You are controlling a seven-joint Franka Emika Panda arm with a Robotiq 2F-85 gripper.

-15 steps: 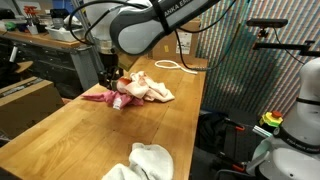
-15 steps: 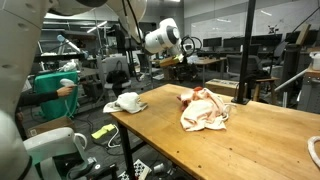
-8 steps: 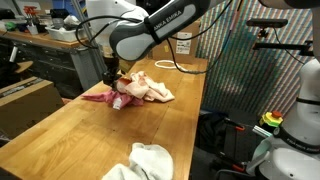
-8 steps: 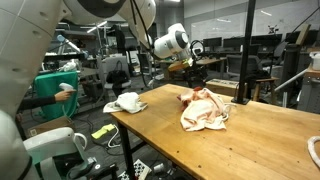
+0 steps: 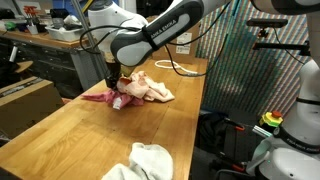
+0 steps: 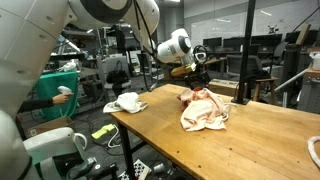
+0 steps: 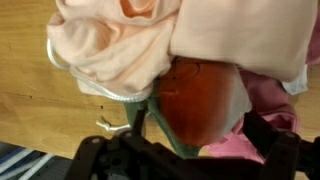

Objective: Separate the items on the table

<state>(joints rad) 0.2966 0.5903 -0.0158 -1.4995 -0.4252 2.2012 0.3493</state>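
My low dark fingers surround the red ball toy [image 7: 200, 95] and will close next.
A heap of items lies mid-table [image 5: 60, 135]: a pale peach cloth [image 5: 150, 88] [image 7: 105, 45], a pink cloth [image 5: 100, 97] [image 7: 270, 105] and a red ball toy [image 7: 200, 95] with green leaves [image 7: 160, 135]. My gripper [image 5: 112, 76] [image 6: 193, 72] [image 7: 200, 128] hangs open right above the heap's end. In the wrist view its dark fingers [image 7: 262, 130] stand on either side of the red ball and grip nothing. A white towel [image 5: 140, 160] [image 6: 125, 102] lies apart near one table end. A thin white rope [image 5: 172, 66] [image 6: 314, 150] lies at the other end.
A brown cardboard box [image 5: 25, 100] sits beside the table. A cluttered workbench [image 5: 40, 40] stands behind it. Another white robot base [image 5: 295, 120] and a stand draped with a green cloth [image 6: 55, 85] flank the table. Bare wood lies between the heap and the towel.
The wrist has shifted down and slightly toward the heap. The jaws stayed open and the items have not moved.
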